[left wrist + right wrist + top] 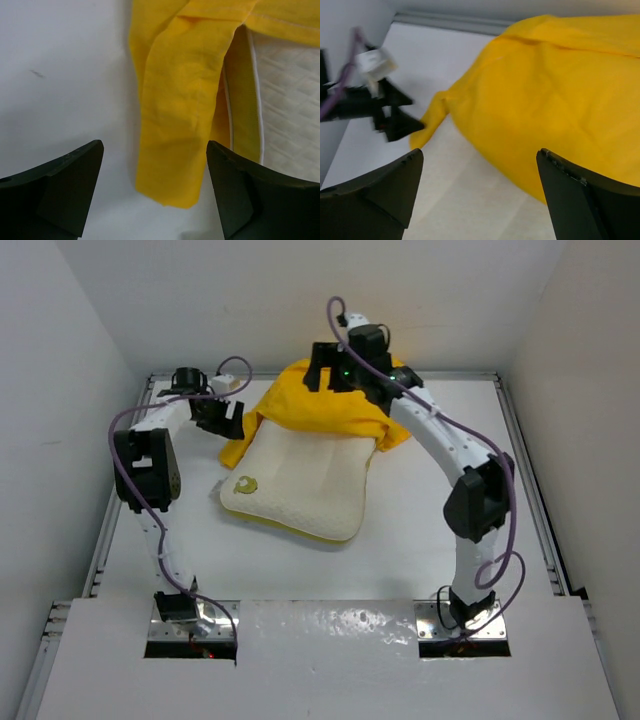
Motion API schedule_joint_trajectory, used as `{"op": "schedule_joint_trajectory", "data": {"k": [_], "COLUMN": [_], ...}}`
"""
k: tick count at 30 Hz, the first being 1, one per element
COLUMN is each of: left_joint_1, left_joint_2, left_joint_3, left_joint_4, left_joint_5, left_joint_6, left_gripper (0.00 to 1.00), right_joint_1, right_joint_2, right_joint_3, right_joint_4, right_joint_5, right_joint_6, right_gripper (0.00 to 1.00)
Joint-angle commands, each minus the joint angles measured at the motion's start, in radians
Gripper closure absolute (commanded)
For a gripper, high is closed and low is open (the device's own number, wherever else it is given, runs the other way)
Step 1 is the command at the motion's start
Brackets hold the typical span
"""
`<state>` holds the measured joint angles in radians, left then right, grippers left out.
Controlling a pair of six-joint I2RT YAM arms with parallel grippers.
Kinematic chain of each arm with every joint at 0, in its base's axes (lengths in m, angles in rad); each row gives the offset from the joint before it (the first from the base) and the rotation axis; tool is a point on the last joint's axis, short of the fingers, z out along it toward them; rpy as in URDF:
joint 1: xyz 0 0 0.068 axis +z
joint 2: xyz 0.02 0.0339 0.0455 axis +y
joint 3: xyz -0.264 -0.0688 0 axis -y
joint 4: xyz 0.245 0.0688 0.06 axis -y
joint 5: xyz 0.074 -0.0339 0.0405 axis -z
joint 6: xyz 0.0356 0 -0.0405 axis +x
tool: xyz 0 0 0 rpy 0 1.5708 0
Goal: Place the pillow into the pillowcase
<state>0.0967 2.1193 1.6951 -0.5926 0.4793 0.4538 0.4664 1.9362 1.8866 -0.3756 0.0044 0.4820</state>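
Observation:
My left gripper moves down onto the pillowcase's loose flap between its open fingers next, since that fold lies beside the pillow's edge instead of covering it.
The cream-white pillow (300,485) lies mid-table, its yellow emblem at the near left corner. Its far end is under the bunched bright yellow pillowcase (320,405); how far it reaches inside is hidden. My left gripper (218,418) hovers open at the pillowcase's left corner. In the left wrist view the gripper (155,145) holds nothing, with a loose flap of the pillowcase (175,100) below it and the pillow (290,90) to the right. My right gripper (330,370) hangs open over the pillowcase's far edge. In the right wrist view it (480,151) is above the pillow (470,200) and pillowcase (560,90), gripping nothing.
White walls close in the table (420,540) on the left, right and back. Metal rails run along its left and right edges. A white panel covers the near edge between the arm bases.

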Motion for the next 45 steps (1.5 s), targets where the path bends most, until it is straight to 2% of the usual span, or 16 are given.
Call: {"op": "schedule_joint_trajectory", "data": {"k": [1,7,8,10,11,14,17,21,26,30,32,34,35,39,41,45], "left_joint_1": [-0.014,-0.026,-0.037,-0.043,-0.043,-0.041,-0.043,-0.046,-0.048,-0.048,-0.048,-0.046,-0.046,-0.045,-0.045,-0.028], "left_joint_2": [0.042,0.134,0.137,0.12,0.108,-0.005,-0.192,-0.427,-0.519,-0.544,-0.559,-0.558,-0.549,-0.536,-0.535,-0.536], "left_joint_3": [-0.018,-0.002,-0.005,-0.029,-0.064,-0.158,-0.393,-0.543,-0.61,-0.653,-0.667,-0.669,-0.658,-0.649,-0.637,-0.577], "left_joint_4": [0.046,0.01,-0.002,-0.009,-0.015,0.005,0.08,0.097,0.054,0.039,0.037,0.014,-0.008,-0.033,-0.047,-0.119], "left_joint_5": [-0.039,0.061,0.073,0.09,0.122,0.185,0.272,0.298,0.305,0.327,0.331,0.32,0.32,0.352,0.358,0.364], "left_joint_6": [-0.02,0.023,0.048,0.06,0.063,0.048,-0.021,-0.061,-0.032,-0.043,-0.04,-0.024,-0.009,0.016,0.022,0.071], "left_gripper": [0.17,0.19,0.39,0.66,0.97,1.0,1.0,1.0,1.0,1.0,1.0,1.0,1.0,1.0,1.0,1.0], "right_joint_1": [0.063,0.181,0.211,0.235,0.247,0.282,0.324,0.356,0.367,0.408,0.452,0.472,0.469,0.457,0.423,0.303], "right_joint_2": [0.099,0.184,0.178,0.132,0.11,0.043,0.05,0.076,0.16,0.211,0.193,0.19,0.214,0.262,0.253,0.153], "right_joint_3": [0.04,0.045,0.036,-0.049,-0.085,-0.194,-0.166,-0.221,-0.285,-0.273,-0.32,-0.359,-0.353,-0.316,-0.328,-0.4], "right_joint_4": [-0.123,-0.105,-0.106,-0.062,-0.04,0.043,0.006,0.044,0.072,0.004,-0.011,-0.002,-0.002,0.058,0.136,0.501], "right_joint_5": [-0.11,-0.058,-0.028,0.043,0.048,0.06,0.117,0.161,0.16,0.123,0.17,0.168,0.148,0.112,0.059,0.026], "right_joint_6": [0.016,0.021,0.014,0.049,0.079,0.135,0.13,0.242,0.4,0.42,0.405,0.418,0.444,0.458,0.477,0.59], "right_gripper": [0.06,0.05,0.05,0.04,0.04,0.04,0.04,0.02,0.02,0.05,0.06,0.14,0.35,1.0,1.0,1.0]}}
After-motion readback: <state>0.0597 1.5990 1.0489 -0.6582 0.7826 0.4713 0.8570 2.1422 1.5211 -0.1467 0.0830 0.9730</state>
